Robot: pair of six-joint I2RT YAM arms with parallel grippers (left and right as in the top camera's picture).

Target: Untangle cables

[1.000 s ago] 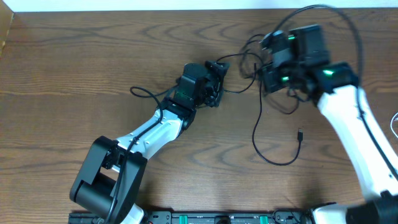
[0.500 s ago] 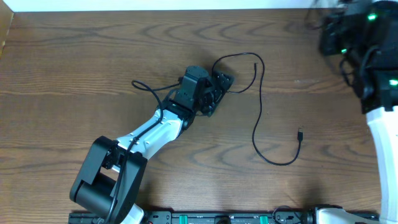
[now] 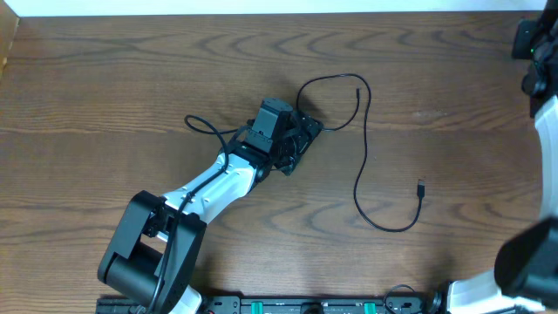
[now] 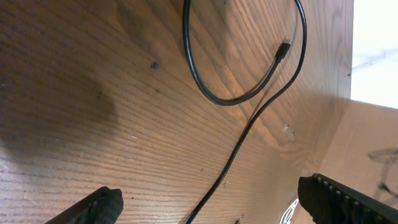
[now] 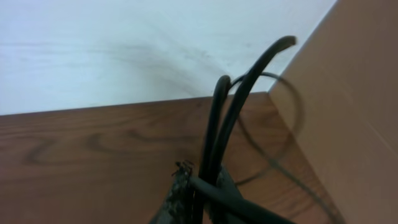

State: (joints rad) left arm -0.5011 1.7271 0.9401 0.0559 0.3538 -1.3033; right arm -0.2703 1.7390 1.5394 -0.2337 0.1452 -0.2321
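I need to lower my right gripper toward the board next and let go of the bundle on the tabletop [image 5: 280, 177] beside the brown board, because that spot is below and clear of the thin cable.
One thin black cable [image 3: 362, 148] lies on the table, looping from beside my left gripper [image 3: 301, 138] down to a small plug [image 3: 421, 187]. In the left wrist view that cable [image 4: 249, 124] passes between the wide-open fingers [image 4: 93, 208] of my left gripper [image 4: 211, 202] without being gripped, and its plug [image 4: 283, 50] lies further off. A white cable [image 4: 289, 211] shows at the lower right. My right gripper [image 5: 205, 190] is shut on a bundle of black cables [image 5: 217, 124] that rise in loops, lifted near the table's far corner. Overhead, only the right arm [image 3: 545, 78] shows at the right edge.
A short black cord [image 3: 205, 126] sticks out left of the left wrist. A white wall [image 5: 124, 50] and a brown board [image 5: 354, 93] border the table's far right corner. The left arm's base [image 3: 144, 253] stands at the front left.
My right arm has pulled its bundle of cables away to the upper right, leaving the overhead view's middle. One black cable stayed on the table. The left gripper stayed open.
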